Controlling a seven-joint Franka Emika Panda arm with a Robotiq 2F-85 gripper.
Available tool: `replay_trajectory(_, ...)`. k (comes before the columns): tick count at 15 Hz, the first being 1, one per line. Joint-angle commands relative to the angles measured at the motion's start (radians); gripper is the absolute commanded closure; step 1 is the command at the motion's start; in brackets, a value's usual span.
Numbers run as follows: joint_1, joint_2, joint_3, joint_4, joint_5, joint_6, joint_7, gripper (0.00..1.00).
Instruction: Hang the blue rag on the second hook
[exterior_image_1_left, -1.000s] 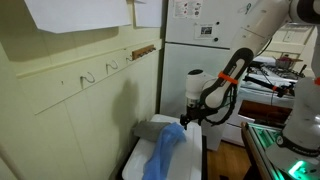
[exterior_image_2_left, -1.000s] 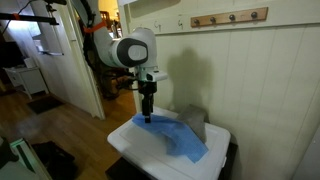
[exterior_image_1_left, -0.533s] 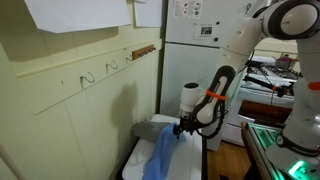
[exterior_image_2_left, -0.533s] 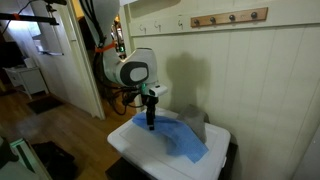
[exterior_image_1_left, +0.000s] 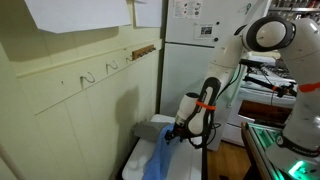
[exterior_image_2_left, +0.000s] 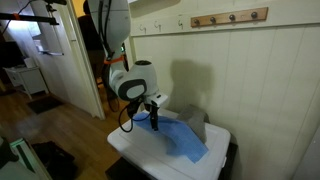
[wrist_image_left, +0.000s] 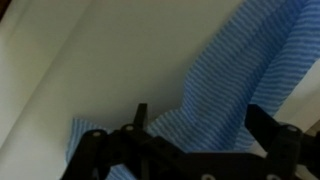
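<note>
The gripper lowers its open fingers outward next onto the rag's raised fold (exterior_image_1_left: 164, 143) (wrist_image_left: 215, 106), which lies below and slightly outward of it and runs between the fingers.
The blue rag (exterior_image_1_left: 160, 156) lies crumpled on a white top (exterior_image_1_left: 134, 162), and it also shows in the other exterior view (exterior_image_2_left: 186, 142). My gripper (exterior_image_1_left: 171, 134) is down at the rag's far end (exterior_image_2_left: 155, 123). In the wrist view the jaws (wrist_image_left: 197, 122) are open, with a raised fold of the rag (wrist_image_left: 232, 80) between the two fingers. Nothing is gripped. Silvery hooks sit on a cream strip on the wall, and the second hook (exterior_image_1_left: 88, 76) is bare, high above the rag.
A grey padded cloth (exterior_image_1_left: 150, 127) lies behind the rag against the wall (exterior_image_2_left: 196, 121). A brown wooden peg bar (exterior_image_1_left: 143, 49) is mounted past the hooks (exterior_image_2_left: 230, 17). A white fridge (exterior_image_1_left: 190, 50) stands beyond the top. The top's edge (exterior_image_2_left: 130, 148) drops to the floor.
The arm has folded down and lowered the gripper from above the rag to its surface. The jaws stay open. The rag has not moved.
</note>
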Motion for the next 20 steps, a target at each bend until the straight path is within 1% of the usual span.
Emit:
replay_trajectory(1,-0.077,0.092,0.074,0.061,0.037,0.089,-0.083,0.0)
replay_trajectory(4,-0.117,0.143,0.116,0.1,0.026,0.13,-0.105,0.0)
replay_trajectory(6,-0.124,0.172,0.129,0.128,0.025,0.135,-0.111,0.0)
replay_trajectory(8,-0.123,0.2,0.138,0.157,0.026,0.134,-0.114,0.0)
replay_trajectory(12,-0.09,0.251,0.121,0.217,0.038,0.115,-0.112,0.0)
replay_trajectory(13,-0.085,0.263,0.117,0.23,0.039,0.113,-0.113,0.25)
replay_trajectory(14,-0.082,0.272,0.116,0.239,0.04,0.112,-0.115,0.26)
replay_trajectory(18,-0.074,0.292,0.104,0.27,0.045,0.096,-0.118,0.58)
replay_trajectory(20,-0.064,0.295,0.091,0.279,0.051,0.08,-0.117,0.72)
